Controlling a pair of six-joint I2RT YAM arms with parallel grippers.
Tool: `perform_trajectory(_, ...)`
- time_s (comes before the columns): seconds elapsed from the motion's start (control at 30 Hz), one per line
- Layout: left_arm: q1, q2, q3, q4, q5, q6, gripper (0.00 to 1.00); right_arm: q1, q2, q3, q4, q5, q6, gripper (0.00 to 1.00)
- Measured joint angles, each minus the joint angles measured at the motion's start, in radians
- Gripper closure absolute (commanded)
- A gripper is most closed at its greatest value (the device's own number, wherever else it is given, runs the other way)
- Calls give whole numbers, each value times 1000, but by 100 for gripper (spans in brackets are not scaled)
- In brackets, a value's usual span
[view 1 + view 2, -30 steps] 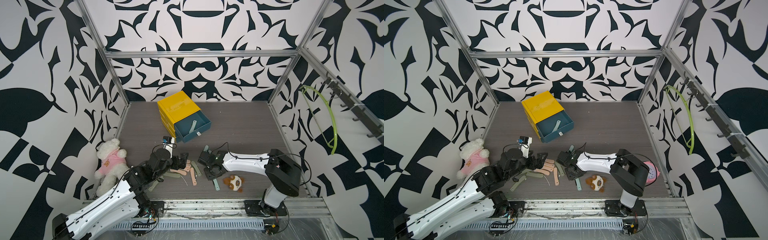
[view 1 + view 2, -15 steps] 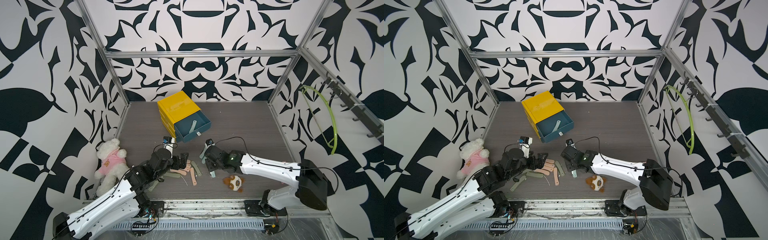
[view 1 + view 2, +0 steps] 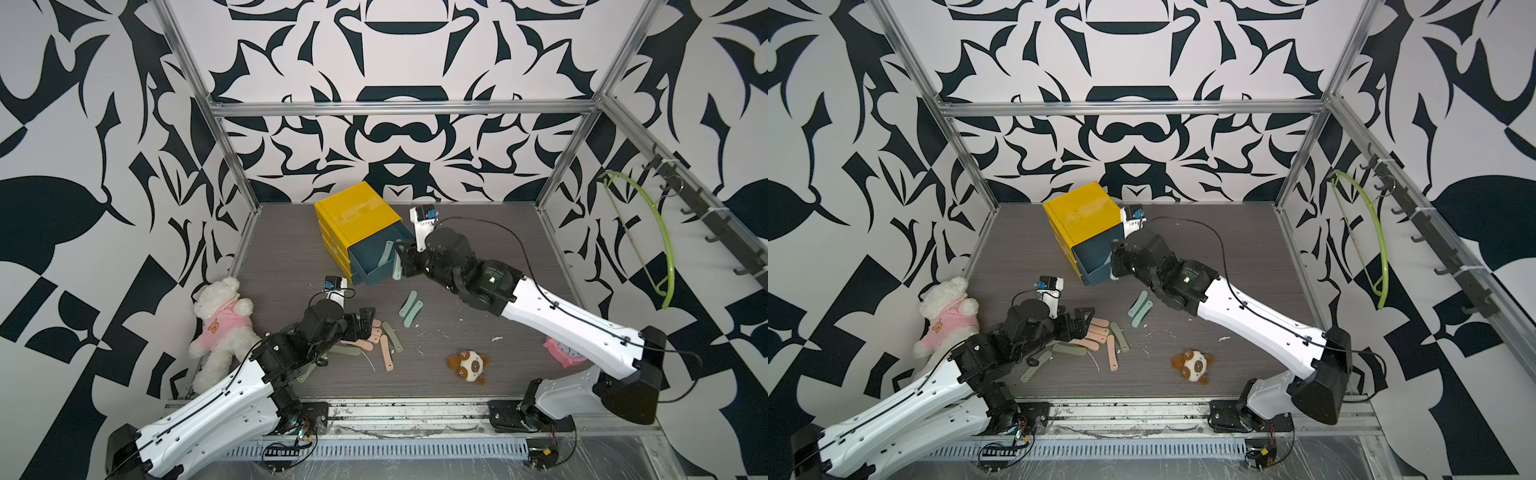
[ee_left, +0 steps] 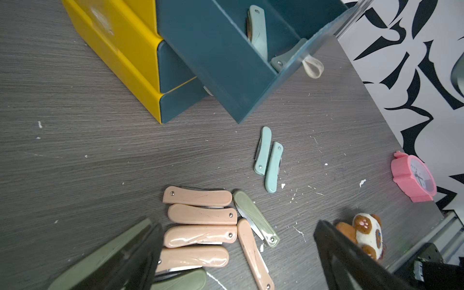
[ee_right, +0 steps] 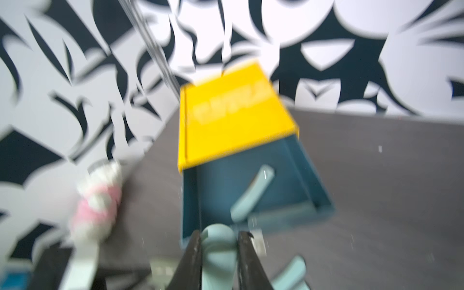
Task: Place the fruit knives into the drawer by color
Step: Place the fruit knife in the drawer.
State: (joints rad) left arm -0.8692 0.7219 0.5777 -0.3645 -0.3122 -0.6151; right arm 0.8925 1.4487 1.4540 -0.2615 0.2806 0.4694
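Note:
Next, my right gripper carries its matching knife outward past the drawer's front edge and releases it, since the drawer's bare bottom [image 3: 372, 250] [image 5: 223, 187] beside the teal knife lies outward of my gripper.
The drawer cabinet [image 3: 353, 216] is yellow, and its top dark teal drawer [image 3: 374, 276] is pulled out with two teal fruit knives [image 3: 384, 253] inside. My right gripper [image 3: 400, 264] hovers at that drawer's front edge, shut on another teal knife [image 5: 218, 253]. Two more teal knives [image 3: 410, 308] lie side by side on the table. Several peach-pink knives [image 4: 200, 216] and olive green ones [image 4: 256, 217] lie in a cluster. My left gripper [image 3: 365, 322] stands open low over that cluster, with nothing between its fingers [image 4: 130, 251].
A white teddy bear in a pink shirt [image 3: 222, 328] leans at the left wall. A small brown-and-white plush [image 3: 467, 365] lies near the front. A pink clock [image 3: 559, 353] sits partly under my right arm. A green hanger [image 3: 660, 232] hangs on the right wall.
My right arm has carried the teal knife up from the table's front and back to the open drawer. The left arm has stayed where it was.

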Motion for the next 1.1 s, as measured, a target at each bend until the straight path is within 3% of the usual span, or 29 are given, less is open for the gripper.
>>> perform_trajectory(0.33,0,-18,0,-23,1,-16,1,-134,288,152,68,-82,32,84)
perform_trajectory(0.43,0,-27,0,-23,1,-17,1,-143,323,150,54,-106,52,78)
perform_trajectory(0.67,0,-31,0,-24,1,-16,1,-143,296,134,50,-139,84,56)
perform_trajectory(1.1,0,-34,15,-27,6,3,1,-143,216,126,7,-192,97,50)
